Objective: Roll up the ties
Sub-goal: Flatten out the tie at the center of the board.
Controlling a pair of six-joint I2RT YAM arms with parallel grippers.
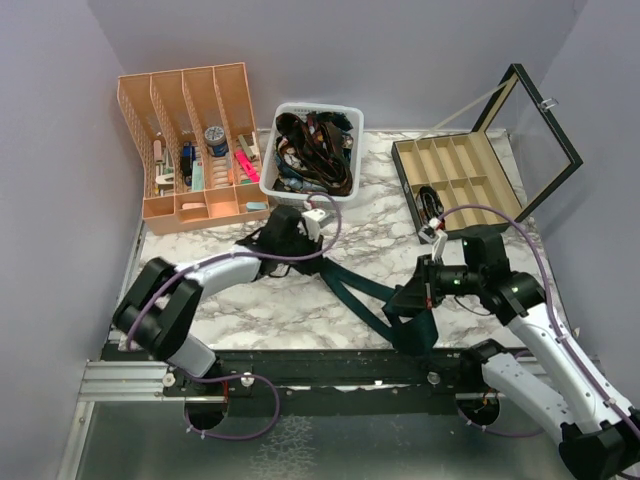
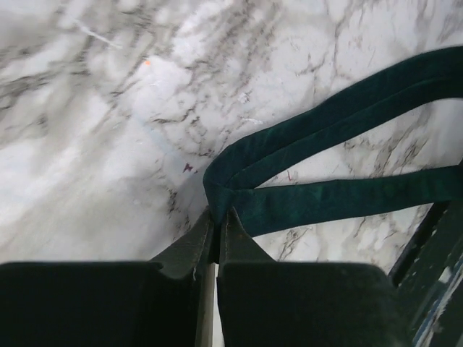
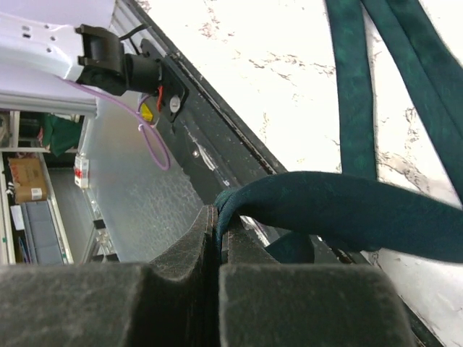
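Next, my right gripper moves outward and down to the open marble there to release the tie's fold, as its loop overhangs the front bar.
A dark teal tie (image 1: pixel 360 292) lies doubled across the marble table, from the left gripper to the right one. My left gripper (image 1: pixel 312 240) is shut on the tie's folded bend (image 2: pixel 221 189) just above the table. My right gripper (image 1: pixel 408 300) is shut on another fold of the same tie (image 3: pixel 333 206) near the table's front edge, with a wide loop (image 1: pixel 415 332) hanging over the dark front rail. Two strands of the tie (image 3: pixel 383 79) run away across the marble in the right wrist view.
A white basket (image 1: pixel 272 172) holding several dark ties stands at the back centre. An orange desk organizer (image 1: pixel 190 150) is at the back left. An open compartment box (image 1: pixel 460 175) with its lid up is at the back right. The black front rail (image 1: pixel 330 365) borders the near edge.
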